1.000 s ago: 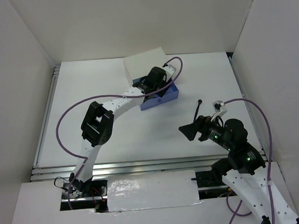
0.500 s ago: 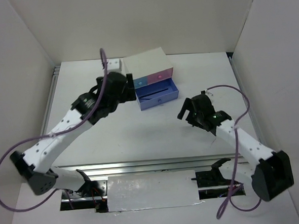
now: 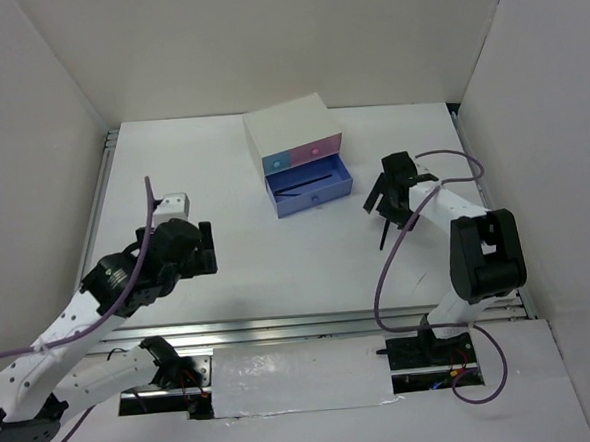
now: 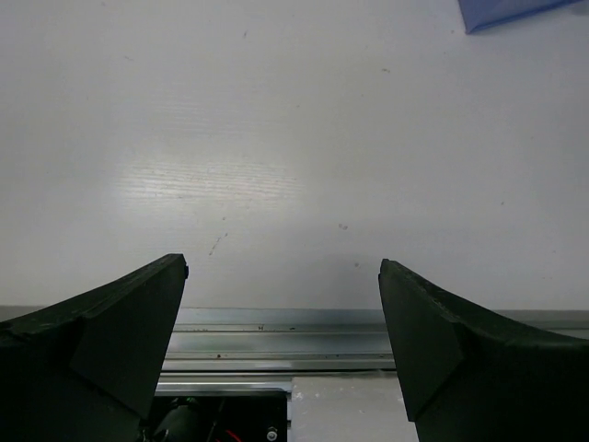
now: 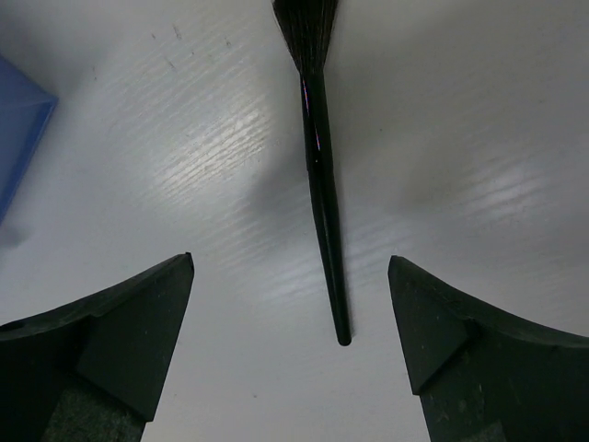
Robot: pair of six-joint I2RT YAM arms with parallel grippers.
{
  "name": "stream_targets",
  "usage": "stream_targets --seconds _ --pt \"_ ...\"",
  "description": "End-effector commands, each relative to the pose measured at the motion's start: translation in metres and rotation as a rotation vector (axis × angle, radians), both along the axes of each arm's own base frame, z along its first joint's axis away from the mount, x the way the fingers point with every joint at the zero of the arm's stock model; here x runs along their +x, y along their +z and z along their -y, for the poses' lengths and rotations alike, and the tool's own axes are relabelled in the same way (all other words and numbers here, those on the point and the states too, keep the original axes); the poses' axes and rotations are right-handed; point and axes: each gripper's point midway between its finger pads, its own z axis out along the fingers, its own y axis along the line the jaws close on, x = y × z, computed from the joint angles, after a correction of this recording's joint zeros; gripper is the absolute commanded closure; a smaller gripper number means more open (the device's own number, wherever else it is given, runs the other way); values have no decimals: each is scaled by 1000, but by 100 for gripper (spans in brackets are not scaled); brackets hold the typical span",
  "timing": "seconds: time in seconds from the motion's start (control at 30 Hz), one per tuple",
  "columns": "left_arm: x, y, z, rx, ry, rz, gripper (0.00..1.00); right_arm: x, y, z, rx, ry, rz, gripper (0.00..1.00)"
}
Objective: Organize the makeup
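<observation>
Only the handle's tip is between my open fingers, so next I need to lower my right gripper and move it outward along the brush to close on the handle's middle (image 5: 320, 180).
A thin black makeup brush (image 5: 318, 175) lies on the white table, bristles away from me; in the top view its handle (image 3: 384, 236) sticks out below my right gripper (image 3: 385, 199). My right gripper (image 5: 290, 262) is open, low over the brush, with the handle's tip between its two fingers (image 5: 129, 331) and not touching them. A thin black stick (image 3: 303, 187) lies in the open blue drawer (image 3: 313, 194). My left gripper (image 3: 203, 249) is open and empty (image 4: 283, 265) over bare table at the front left. The compacts and red-brown pencils are out of view.
The white box (image 3: 287, 126) with blue and pink drawer fronts stands at the back centre. A corner of the blue drawer (image 4: 506, 9) shows in the left wrist view. The aluminium rail (image 4: 285, 336) runs along the table's near edge. White walls close in both sides.
My left arm has pulled back from the drawer box to the front left. My right gripper has swung out and come down over the black brush.
</observation>
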Motion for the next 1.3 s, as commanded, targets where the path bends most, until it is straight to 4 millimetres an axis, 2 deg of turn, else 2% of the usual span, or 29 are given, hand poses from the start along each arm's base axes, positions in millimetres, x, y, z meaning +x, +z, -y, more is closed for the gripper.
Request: stream_targets --seconds 0.0,0.07,0.2,0.3,0.33,0.47,0.5,0.7,0.97,1.13,1.2,1.23,1.27 --pt "2 15 3 -40 -38 64 1 16 1 0 41 33 -6 7" --pt "5 18 2 -42 -26 83 1 18 -6 3 52 26 -36 9" --pt "6 11 4 -29 -31 70 1 17 -20 12 56 17 -83 15" --pt "7 9 3 -25 -26 66 1 17 -22 16 50 27 -92 29" --pt "7 9 3 -27 -26 69 1 19 -22 17 44 29 -99 38" --pt "5 11 3 -42 -27 81 1 20 -24 17 46 69 -160 46" --pt "5 12 3 -45 -30 84 1 26 -21 19 52 82 -159 49" --pt "2 19 0 -71 -33 115 1 24 -29 15 120 142 -230 61" --pt "-2 25 0 -100 -56 141 1 15 -33 14 126 189 -339 62" --pt "-4 30 -2 -115 -56 159 1 13 -35 15 121 217 -389 78" --pt "-5 32 -3 -126 -54 171 1 12 -35 15 120 217 -386 96" --pt "-5 33 -3 -130 -52 175 1 13 -35 16 119 214 -379 100" --pt "-5 32 -3 -130 -50 176 1 10 -37 15 123 216 -380 100"
